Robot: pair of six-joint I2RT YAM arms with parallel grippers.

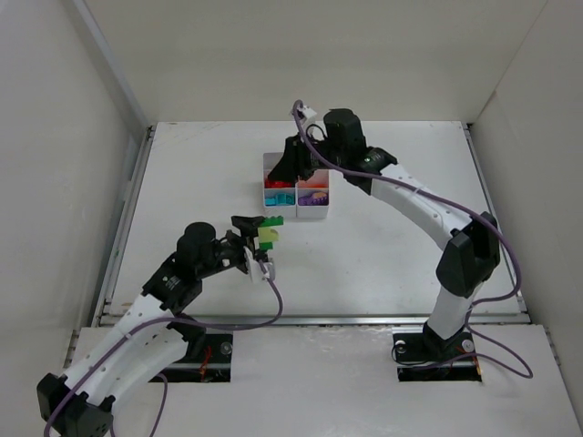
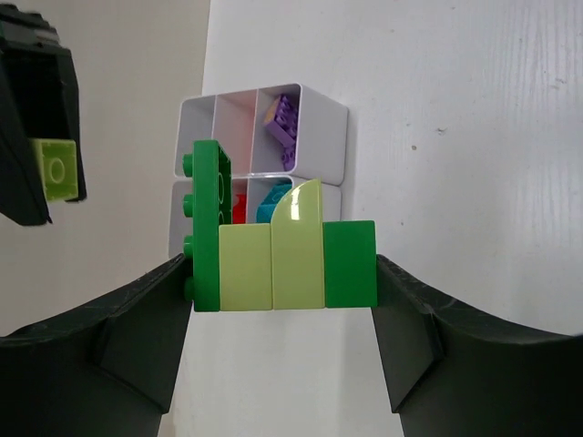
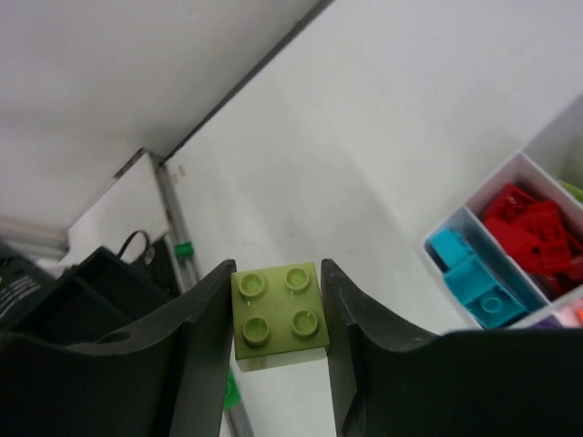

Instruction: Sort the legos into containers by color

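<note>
The far section of the container showing yellow-green (image 1: 271,161) (image 3: 568,157) is below and outward of my right gripper. My right gripper should next move outward and down into it and release the matching brick.
My left gripper (image 1: 264,238) is shut on a joined stack of legos (image 2: 273,264): a green plate, two yellow-green bricks and a green brick, held above the table in front of the container. My right gripper (image 1: 290,173) hovers over the left side of the white container (image 1: 314,216) and is shut on a yellow-green 2x2 brick (image 3: 278,319). The container (image 2: 323,137) holds purple bricks (image 2: 284,127), red bricks (image 3: 533,232) and teal bricks (image 3: 469,273) in separate compartments. The right gripper's brick also shows in the left wrist view (image 2: 55,168).
A metal rail (image 1: 310,320) runs along the table's near edge and another along the left side (image 1: 127,218). White enclosure walls stand at the left, back and right. Purple cables trail from both arms.
</note>
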